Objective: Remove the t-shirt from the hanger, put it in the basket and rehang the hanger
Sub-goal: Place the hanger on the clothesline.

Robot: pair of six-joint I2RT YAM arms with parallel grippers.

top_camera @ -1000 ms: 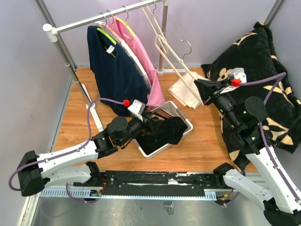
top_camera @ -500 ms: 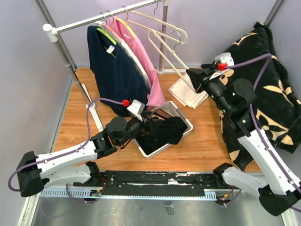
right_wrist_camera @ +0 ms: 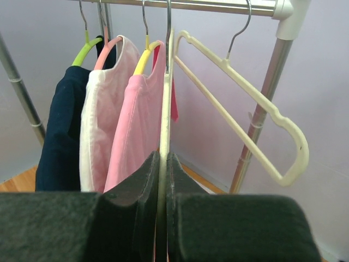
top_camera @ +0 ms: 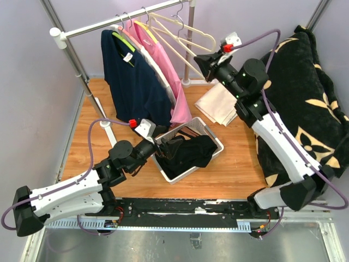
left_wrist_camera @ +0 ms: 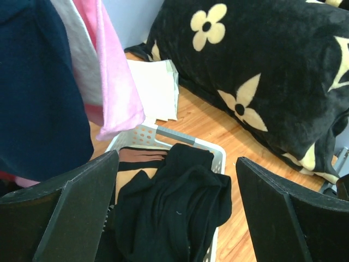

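Note:
I should next move my right gripper outward toward the bar and the pink shirt, then let go of the cream hanger there, because the hanger's hook is still short of the bar.
A black t-shirt lies bundled in the white basket, off any hanger. My left gripper hovers open over the basket's near-left side, with nothing between its fingers. High near the rail, my right gripper is shut on a bare cream hanger, whose hook is still short of the rail. A second bare cream hanger hangs beside it.
A navy shirt, a white one and a pink one hang on the rack. A folded cream cloth lies behind the basket. A black flowered blanket fills the right side.
My right arm has swung the cream hanger up and left, from above the floor towards the rail. My left gripper has opened wider and drawn back left from the basket.

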